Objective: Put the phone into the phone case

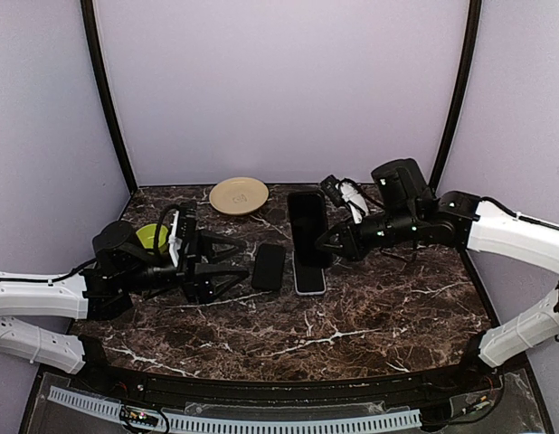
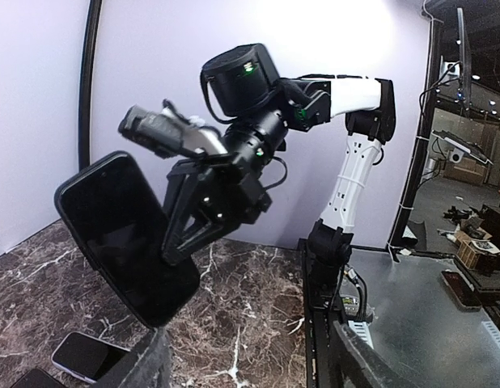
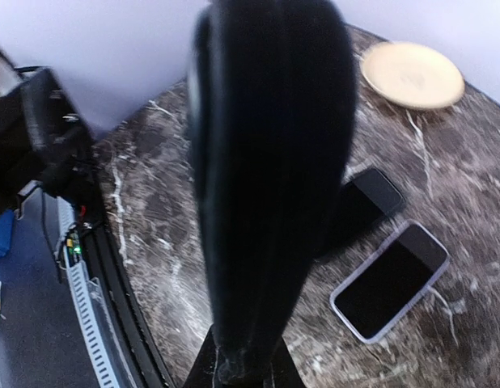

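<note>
My right gripper is above clear tabletop beside the silver-rimmed phone, so next it will move down, shifting to the right in the top view, and release the black phone point(image 1: 308, 224) there.
My right gripper point(image 1: 326, 241) is shut on the lower end of a black phone and holds it upright above the table. The held phone fills the right wrist view point(image 3: 270, 162) and shows tilted in the left wrist view point(image 2: 125, 238). A silver-rimmed phone point(image 1: 309, 277) lies flat, screen up, just below the held phone; the silver-rimmed phone also shows in the right wrist view point(image 3: 391, 279). My left gripper point(image 1: 230, 267) is open and empty, high over the table, left of a smaller black phone point(image 1: 269, 267).
A tan plate point(image 1: 239, 195) sits at the back of the marble table. A green object point(image 1: 151, 237) lies behind my left arm. The smaller black phone point(image 3: 367, 198) lies beside the silver-rimmed one. Black posts and lilac walls enclose the table.
</note>
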### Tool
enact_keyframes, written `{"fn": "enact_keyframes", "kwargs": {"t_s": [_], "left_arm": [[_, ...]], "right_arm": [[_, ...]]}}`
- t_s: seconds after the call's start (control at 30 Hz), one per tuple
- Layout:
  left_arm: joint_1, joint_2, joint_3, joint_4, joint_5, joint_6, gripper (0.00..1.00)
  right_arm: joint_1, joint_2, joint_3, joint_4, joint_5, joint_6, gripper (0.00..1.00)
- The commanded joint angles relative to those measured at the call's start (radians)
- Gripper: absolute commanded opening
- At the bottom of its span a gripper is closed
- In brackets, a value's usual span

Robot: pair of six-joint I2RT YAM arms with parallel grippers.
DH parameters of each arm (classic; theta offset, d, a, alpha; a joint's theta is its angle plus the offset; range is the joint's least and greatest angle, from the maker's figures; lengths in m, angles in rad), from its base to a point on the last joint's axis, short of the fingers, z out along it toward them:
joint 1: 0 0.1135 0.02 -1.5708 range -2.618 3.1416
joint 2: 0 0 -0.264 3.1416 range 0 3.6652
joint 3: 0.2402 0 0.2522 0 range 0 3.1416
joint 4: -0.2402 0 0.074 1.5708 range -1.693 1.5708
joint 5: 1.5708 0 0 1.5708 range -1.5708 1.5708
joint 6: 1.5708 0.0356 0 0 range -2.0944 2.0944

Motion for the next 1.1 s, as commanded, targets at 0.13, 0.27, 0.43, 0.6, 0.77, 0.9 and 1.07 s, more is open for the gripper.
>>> {"fn": "enact_keyframes", "kwargs": {"t_s": [0.13, 0.27, 0.43, 0.6, 0.77, 0.9, 1.07], "left_arm": [[-0.005, -0.006, 0.046, -0.027, -0.001, 0.024, 0.73], [-0.004, -0.007, 0.046, -0.031, 0.005, 0.033, 0.78], [-0.004, -0.007, 0.049, -0.042, 0.009, 0.043, 0.81], [-0.004, -0.002, 0.053, -0.048, 0.016, 0.044, 0.82], [-0.005, 0.004, 0.058, -0.058, 0.024, 0.047, 0.83], [-0.004, 0.004, 0.060, -0.064, 0.024, 0.050, 0.83], [-0.004, 0.007, 0.063, -0.067, 0.033, 0.051, 0.83]], "right_arm": [[-0.251, 0.140, 0.097, -0.299, 0.006, 0.086, 0.00], [-0.314, 0.232, 0.132, -0.340, -0.016, 0.080, 0.00], [-0.350, 0.316, 0.161, -0.355, -0.029, 0.069, 0.00], [-0.371, 0.388, 0.195, -0.387, -0.040, 0.045, 0.00], [-0.393, 0.439, 0.217, -0.402, -0.059, 0.038, 0.00], [-0.406, 0.467, 0.213, -0.404, -0.071, 0.039, 0.00], [-0.421, 0.505, 0.205, -0.390, -0.066, 0.043, 0.08]]}}
